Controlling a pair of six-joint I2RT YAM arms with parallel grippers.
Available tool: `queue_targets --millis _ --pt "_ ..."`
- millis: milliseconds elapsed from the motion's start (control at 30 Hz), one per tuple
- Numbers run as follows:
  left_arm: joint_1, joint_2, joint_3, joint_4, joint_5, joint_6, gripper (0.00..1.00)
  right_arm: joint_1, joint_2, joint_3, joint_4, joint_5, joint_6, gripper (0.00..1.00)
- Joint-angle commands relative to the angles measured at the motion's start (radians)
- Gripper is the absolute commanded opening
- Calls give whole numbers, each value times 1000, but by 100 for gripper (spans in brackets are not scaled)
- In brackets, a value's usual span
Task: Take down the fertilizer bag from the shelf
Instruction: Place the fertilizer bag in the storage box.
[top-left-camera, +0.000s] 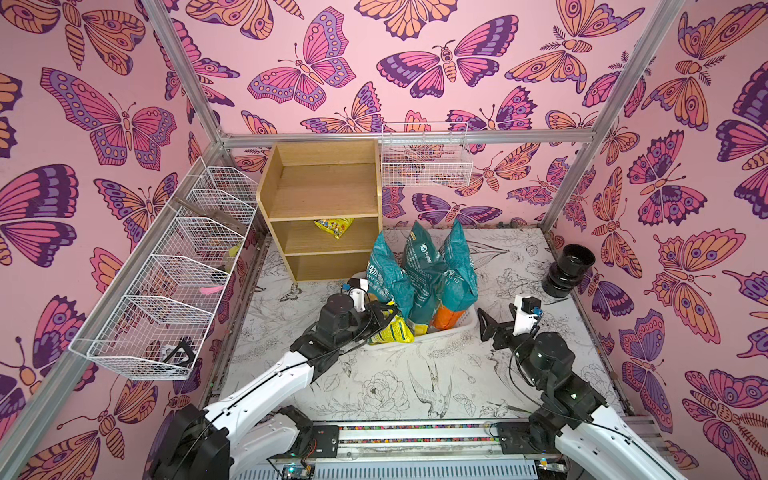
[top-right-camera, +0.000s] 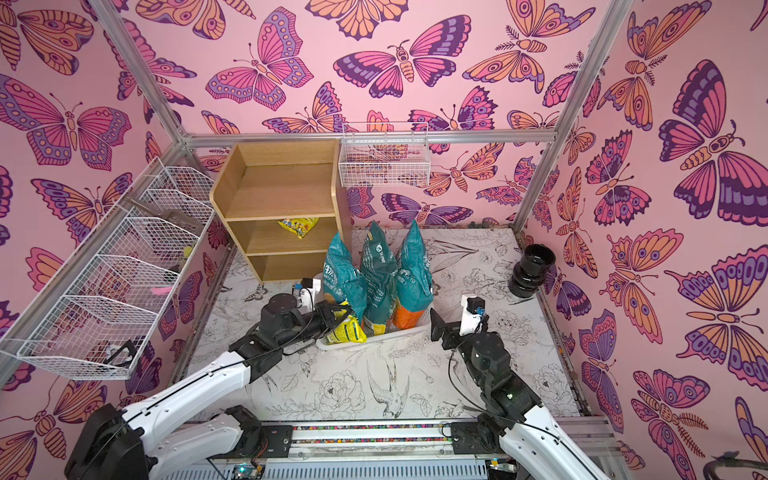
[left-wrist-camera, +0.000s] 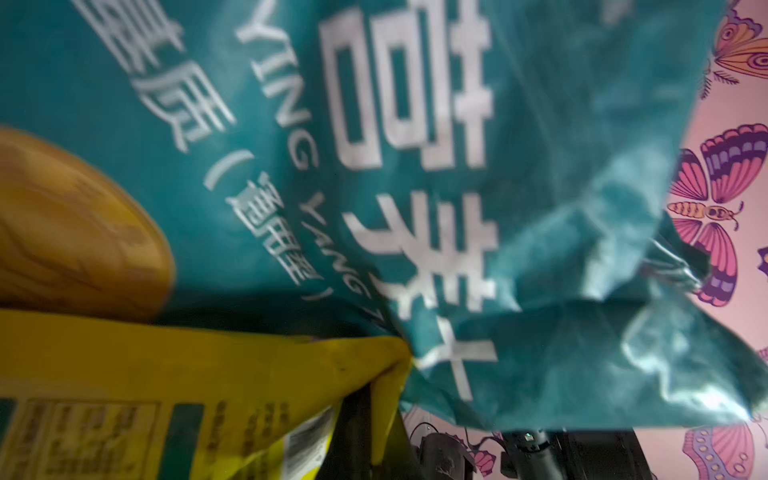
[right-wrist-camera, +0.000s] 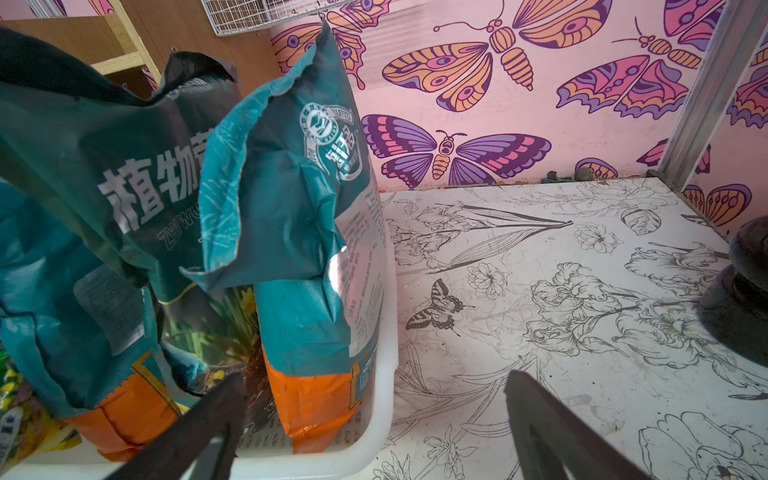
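Note:
The yellow bag already hangs over the near corner of the white basket, so the robot's left gripper will next move down toward that corner and release the bag's edge.
The light-wood shelf (top-left-camera: 324, 187) (top-right-camera: 278, 187) stands at the back left. One yellow fertilizer bag (top-left-camera: 334, 227) (top-right-camera: 298, 226) lies on its middle tier. Another yellow bag (top-left-camera: 392, 330) (top-right-camera: 345, 330) (left-wrist-camera: 166, 374) hangs at the front left end of the white plastic basket (top-left-camera: 453, 330) (top-right-camera: 399, 332). My left gripper (top-left-camera: 384, 311) (top-right-camera: 336, 313) (left-wrist-camera: 374, 424) is shut on this bag's top edge. In the left wrist view a teal bag fills the frame just behind it. My right gripper (top-left-camera: 484, 324) (top-right-camera: 436, 326) (right-wrist-camera: 374, 380) stands open beside the basket's right end (right-wrist-camera: 386, 374), holding nothing.
Three tall teal and orange bags (top-left-camera: 424, 270) (right-wrist-camera: 299, 208) stand upright in the basket. A black pot (top-left-camera: 567, 270) (right-wrist-camera: 744, 291) sits by the right wall. White wire baskets hang on the left wall (top-left-camera: 166, 291) and on the back wall (top-left-camera: 426, 160).

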Motion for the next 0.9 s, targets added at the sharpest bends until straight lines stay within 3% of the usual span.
queue_targets --millis 0,133,267,633,800,867 --pt "-28 -91 -52 20 -73 -58 0 2 -13 23 -24 -13 10 99" --pt "-27 -173 -137 2 -181 -119 1 2 -34 12 -14 -13 16 99" --pt "-24 -159 -156 -2 -256 -127 1 2 -15 15 5 -41 22 99" --pt "-6 212 -142 150 -166 -175 0 1 113 51 19 -86 12 99" --pt "-9 189 -139 136 -234 -143 0 2 111 53 18 -84 10 99" --pt "-8 143 -123 84 -255 -107 10 2 106 53 16 -82 10 99"
